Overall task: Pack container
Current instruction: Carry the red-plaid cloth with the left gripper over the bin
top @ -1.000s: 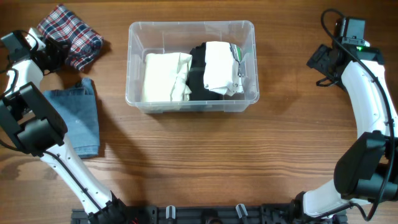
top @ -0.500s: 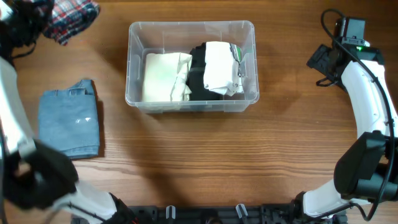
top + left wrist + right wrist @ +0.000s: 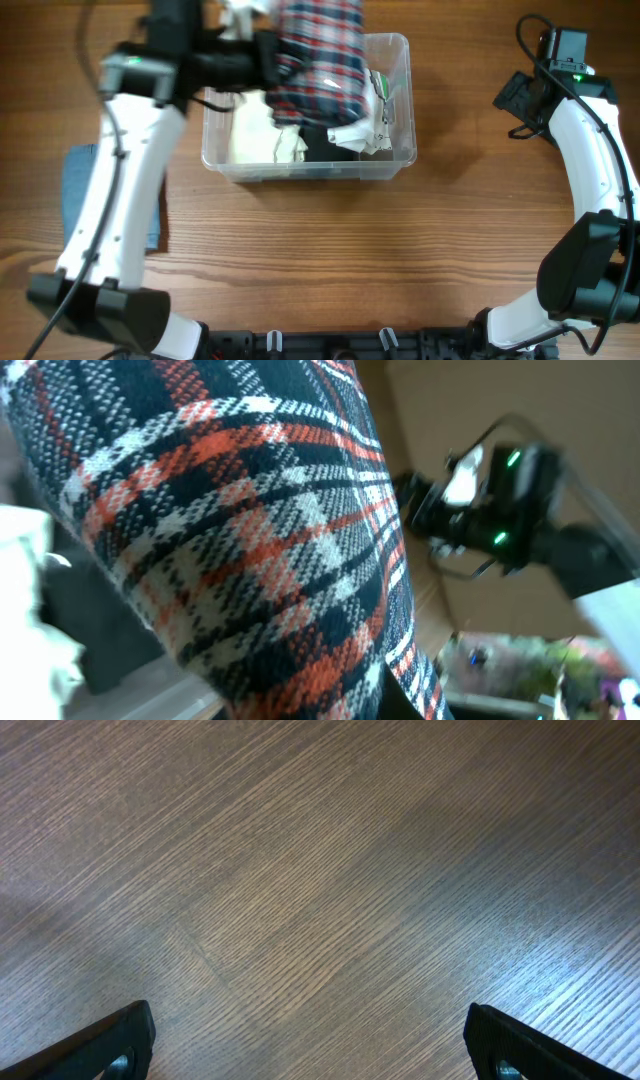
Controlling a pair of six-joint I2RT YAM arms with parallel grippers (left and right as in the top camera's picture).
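My left gripper lowers over the white cloth (image 3: 362,135) next and releases the plaid one. That is because the spot lies below the gripper, to its right in the overhead view.
The container (image 3: 408,120), a clear plastic tub, stands at the table's back centre. Inside it lie a cream folded cloth (image 3: 252,138), a black cloth (image 3: 318,142) and a white cloth (image 3: 362,135). My left gripper (image 3: 268,55) is shut on a red, white and navy plaid cloth (image 3: 322,58), which hangs over the tub's middle and hides part of what lies inside. That plaid cloth (image 3: 250,550) fills the left wrist view and hides the jaws. Far right of the tub, my right gripper (image 3: 515,102) is open over bare wood, its fingertips (image 3: 120,1040) wide apart.
A folded blue denim piece (image 3: 78,185) lies on the table at the left, half hidden under my left arm (image 3: 120,190). The right arm (image 3: 590,170) runs along the right edge. Bare wood stretches in front of the tub.
My left arm has swung from the far left corner to over the container, carrying the plaid cloth with it. The right arm has stayed still.
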